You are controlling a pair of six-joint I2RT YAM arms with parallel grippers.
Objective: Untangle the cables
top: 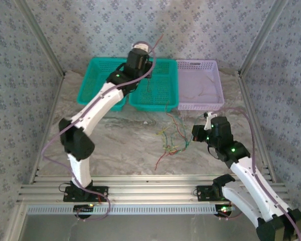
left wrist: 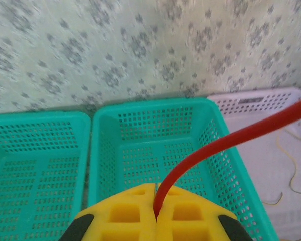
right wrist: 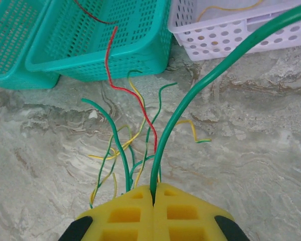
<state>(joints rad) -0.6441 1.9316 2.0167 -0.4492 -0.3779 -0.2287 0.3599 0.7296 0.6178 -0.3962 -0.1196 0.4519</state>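
The middle teal basket (top: 159, 90) (left wrist: 155, 145) is open below my left gripper, so my left gripper should next go down, tip its fingers downward and let go of the red cable inside that basket.
The cables lie as a loose tangle (top: 173, 140) of green, yellow and red wires (right wrist: 130, 135) on the marble table, in front of the baskets. My right gripper (top: 197, 133) sits just right of the tangle, its yellow fingers (right wrist: 153, 193) shut on a green cable (right wrist: 200, 88) that arcs up to the right. My left gripper (top: 149, 55) is raised over the middle teal basket (left wrist: 155, 145). It (left wrist: 155, 191) is shut on a red cable (left wrist: 226, 143) that curves away to the right. Another red cable (right wrist: 110, 60) runs from the tangle up to that basket's front rim.
Three baskets stand in a row at the back: two teal ones (top: 103, 83) (top: 158, 85) and a lilac one (top: 200, 85) on the right. A thin yellow wire (left wrist: 286, 150) lies inside the lilac basket. Patterned walls and metal posts close off the table.
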